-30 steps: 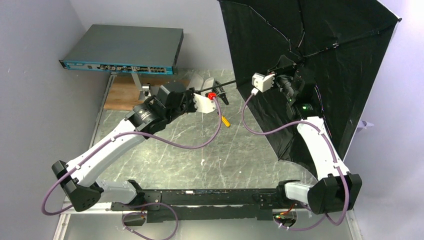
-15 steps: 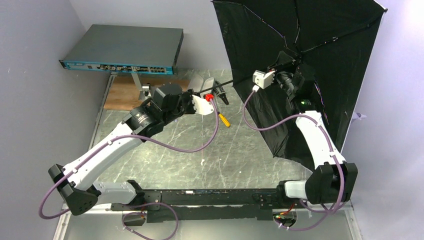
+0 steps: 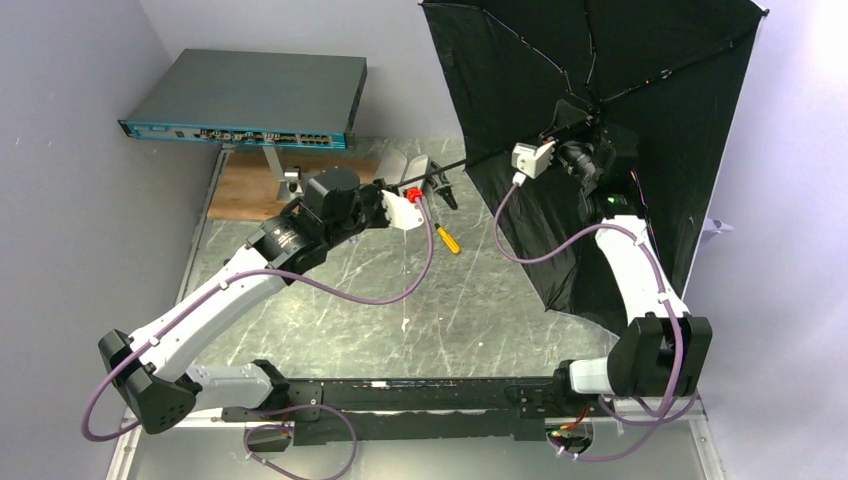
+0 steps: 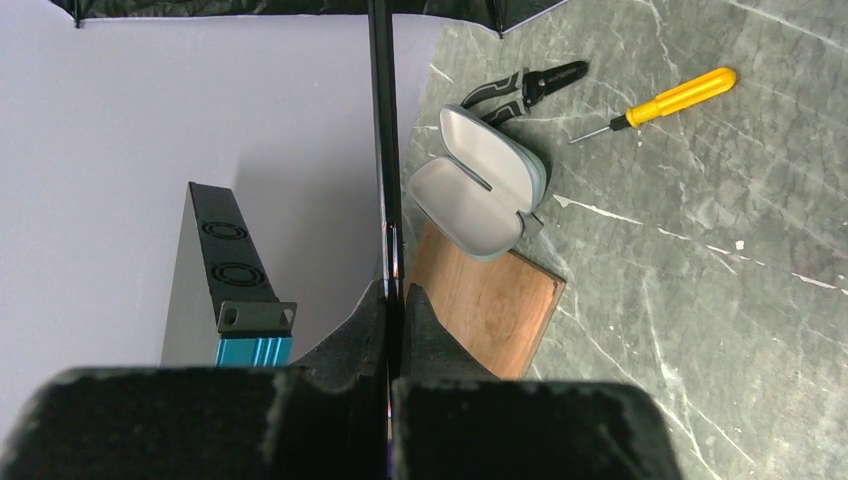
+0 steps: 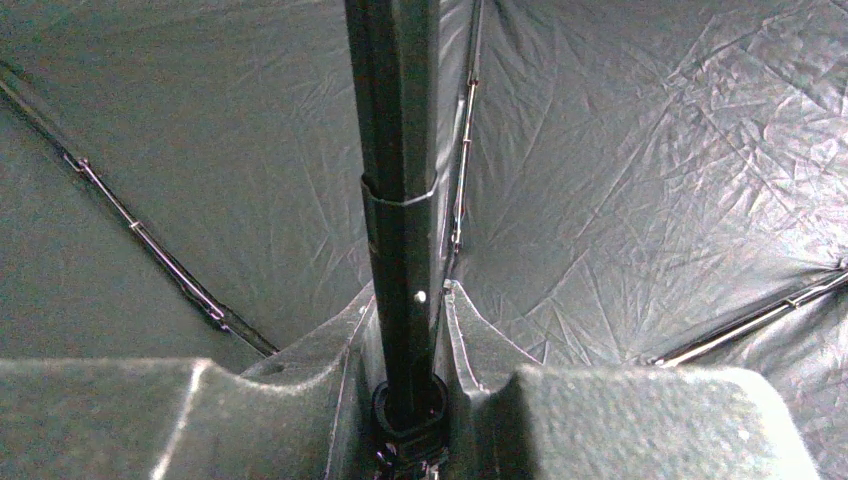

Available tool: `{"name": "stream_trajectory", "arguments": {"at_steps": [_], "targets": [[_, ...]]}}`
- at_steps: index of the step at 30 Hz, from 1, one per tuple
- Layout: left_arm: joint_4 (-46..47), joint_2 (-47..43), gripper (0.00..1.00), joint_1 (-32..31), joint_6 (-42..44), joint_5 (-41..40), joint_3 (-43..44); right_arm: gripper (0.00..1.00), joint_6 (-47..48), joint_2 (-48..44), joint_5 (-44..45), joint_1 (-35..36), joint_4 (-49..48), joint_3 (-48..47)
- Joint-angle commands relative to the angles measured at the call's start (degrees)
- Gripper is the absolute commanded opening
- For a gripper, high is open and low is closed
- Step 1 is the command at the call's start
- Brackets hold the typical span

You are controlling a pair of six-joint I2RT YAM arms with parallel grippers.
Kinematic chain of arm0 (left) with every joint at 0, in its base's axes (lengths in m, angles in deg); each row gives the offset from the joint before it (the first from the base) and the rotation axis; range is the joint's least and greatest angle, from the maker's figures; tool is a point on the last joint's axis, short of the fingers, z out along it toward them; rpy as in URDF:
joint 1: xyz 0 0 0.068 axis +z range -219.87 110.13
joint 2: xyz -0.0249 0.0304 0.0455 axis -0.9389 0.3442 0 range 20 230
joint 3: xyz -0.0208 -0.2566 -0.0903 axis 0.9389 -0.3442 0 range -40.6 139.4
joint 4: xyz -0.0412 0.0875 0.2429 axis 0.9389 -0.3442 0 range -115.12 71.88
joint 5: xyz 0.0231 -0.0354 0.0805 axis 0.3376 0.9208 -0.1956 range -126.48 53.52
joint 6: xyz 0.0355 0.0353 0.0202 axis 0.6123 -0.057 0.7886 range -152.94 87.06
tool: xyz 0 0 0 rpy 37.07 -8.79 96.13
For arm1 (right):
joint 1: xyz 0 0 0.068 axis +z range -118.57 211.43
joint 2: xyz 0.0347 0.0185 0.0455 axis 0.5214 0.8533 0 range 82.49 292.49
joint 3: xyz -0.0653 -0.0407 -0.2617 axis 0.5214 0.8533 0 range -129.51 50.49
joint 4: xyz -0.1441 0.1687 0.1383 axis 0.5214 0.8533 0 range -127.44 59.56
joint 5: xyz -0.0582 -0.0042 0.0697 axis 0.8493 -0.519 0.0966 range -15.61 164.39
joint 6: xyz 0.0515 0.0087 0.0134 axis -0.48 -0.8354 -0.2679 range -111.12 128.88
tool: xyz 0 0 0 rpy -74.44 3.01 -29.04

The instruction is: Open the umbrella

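My right gripper draws back a little toward my base at the umbrella's runner (image 3: 573, 121) (image 5: 410, 412) next, then opens off the umbrella's stem, as the canopy stands spread.
The umbrella (image 3: 640, 90) is spread open at the back right, its black lining facing me, canopy tilted on its side. Its thin black shaft (image 3: 470, 160) runs left from the hub to my left gripper (image 3: 415, 190), which is shut on the shaft near the handle end. In the left wrist view the shaft (image 4: 384, 150) rises from between the closed jaws. My right gripper (image 3: 575, 125) is shut on the shaft at the runner near the hub. In the right wrist view the shaft (image 5: 400, 150) and ribs stand against the black lining (image 5: 650, 180).
A pale grey-green hinged case (image 4: 475, 185) lies open on the marble table, beside a wooden board (image 4: 490, 305). Black pliers (image 4: 525, 85) and a yellow-handled screwdriver (image 4: 680, 95) lie on the marble table (image 3: 400, 300). A network switch (image 3: 245, 100) stands at the back left.
The canopy has shifted slightly left. My right gripper moved a little up the shaft toward the hub; my left arm has barely shifted.
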Motion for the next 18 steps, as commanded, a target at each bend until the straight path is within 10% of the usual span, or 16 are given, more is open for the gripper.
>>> {"name": "stream_trajectory", "arguments": {"at_steps": [1, 18], "targets": [[-27.95, -10.09, 0.00, 5.48, 3.91, -8.43, -2.66, 0.00, 0.45, 4.28, 34.19, -17.82, -10.03, -5.93], [-21.08, -3.24, 0.00, 0.53, -7.36, 4.78, 8.00, 0.12, -0.35, -10.09, 22.99, -1.85, 0.80, 9.73]]}}
